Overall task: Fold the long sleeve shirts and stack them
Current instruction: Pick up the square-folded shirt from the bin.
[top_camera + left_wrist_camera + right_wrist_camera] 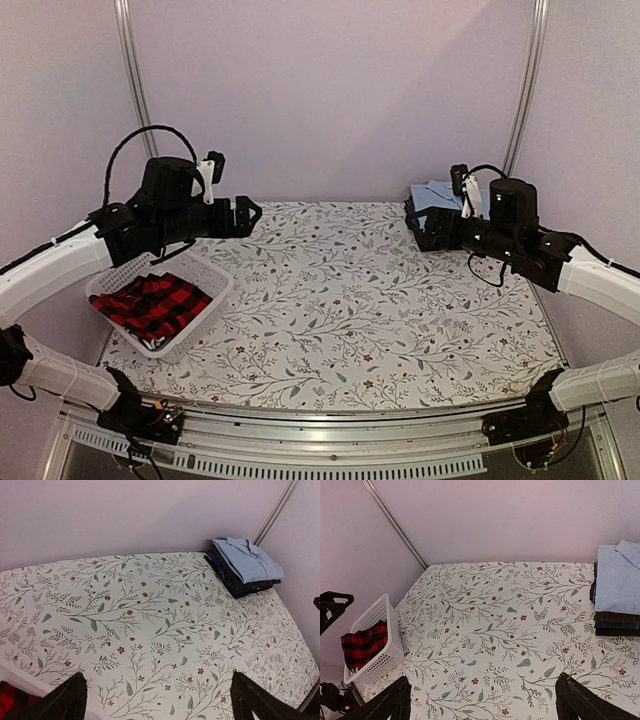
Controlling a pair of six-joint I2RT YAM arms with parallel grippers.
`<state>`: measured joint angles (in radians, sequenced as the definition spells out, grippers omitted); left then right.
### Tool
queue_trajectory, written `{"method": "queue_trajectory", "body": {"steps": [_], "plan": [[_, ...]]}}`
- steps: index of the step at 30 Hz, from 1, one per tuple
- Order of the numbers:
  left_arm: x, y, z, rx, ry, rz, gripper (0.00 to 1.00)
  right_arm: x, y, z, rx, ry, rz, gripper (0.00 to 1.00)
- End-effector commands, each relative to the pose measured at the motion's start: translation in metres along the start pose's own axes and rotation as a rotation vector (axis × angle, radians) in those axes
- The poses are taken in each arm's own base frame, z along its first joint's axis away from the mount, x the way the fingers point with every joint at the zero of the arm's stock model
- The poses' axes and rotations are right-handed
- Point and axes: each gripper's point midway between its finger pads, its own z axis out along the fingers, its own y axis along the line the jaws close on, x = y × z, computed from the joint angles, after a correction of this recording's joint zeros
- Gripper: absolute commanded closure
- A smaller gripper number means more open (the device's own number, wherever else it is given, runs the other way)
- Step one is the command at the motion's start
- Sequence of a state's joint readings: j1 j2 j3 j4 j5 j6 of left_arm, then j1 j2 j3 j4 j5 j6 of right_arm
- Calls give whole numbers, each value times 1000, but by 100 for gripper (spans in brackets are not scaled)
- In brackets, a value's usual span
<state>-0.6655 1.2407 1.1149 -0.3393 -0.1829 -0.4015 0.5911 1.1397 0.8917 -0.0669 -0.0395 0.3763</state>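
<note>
My left gripper sweeps left in the top view and descends into the basket point(213, 278) next, as the folded check shirt's wall-side end point(116, 301) lies there below it.
A red-and-black check shirt point(155, 305) lies loosely folded in the white mesh basket point(213, 278) at the table's left edge; the right wrist view shows it too point(364, 645). At the back right corner sits a stack of folded long sleeve shirts, a light blue one point(247, 560) on top of dark ones point(245, 586). My left gripper point(245, 215) hovers open above and behind the basket, nothing between its fingers point(158, 680). My right gripper point(415, 225) hangs open just in front of the stack, also holding nothing point(482, 680).
A floral cloth point(350, 290) covers the whole table. Pale walls close in the back and both sides, with metal posts point(525, 80) in the back corners. A metal rail point(330, 415) runs along the near edge between the arm bases.
</note>
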Motion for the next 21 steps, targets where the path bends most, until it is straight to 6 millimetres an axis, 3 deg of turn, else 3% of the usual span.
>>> {"method": "queue_trajectory", "body": {"steps": [1, 7, 11, 17, 21], "plan": [[7, 35, -14, -117, 15, -43, 0, -16, 11, -8, -22, -29, -44, 1], [7, 74, -35, -239, -8, -106, 0, -18, 14, -10, -32, -16, -85, 1], [16, 124, -55, -429, 8, -215, 0, -15, 16, -9, -43, -1, -109, 1], [62, 220, -84, -709, 139, -431, 0, -13, 16, -7, -45, 12, -124, 1], [98, 262, -90, -768, 209, -547, 0, -13, 17, -7, -47, 12, -131, 1]]}}
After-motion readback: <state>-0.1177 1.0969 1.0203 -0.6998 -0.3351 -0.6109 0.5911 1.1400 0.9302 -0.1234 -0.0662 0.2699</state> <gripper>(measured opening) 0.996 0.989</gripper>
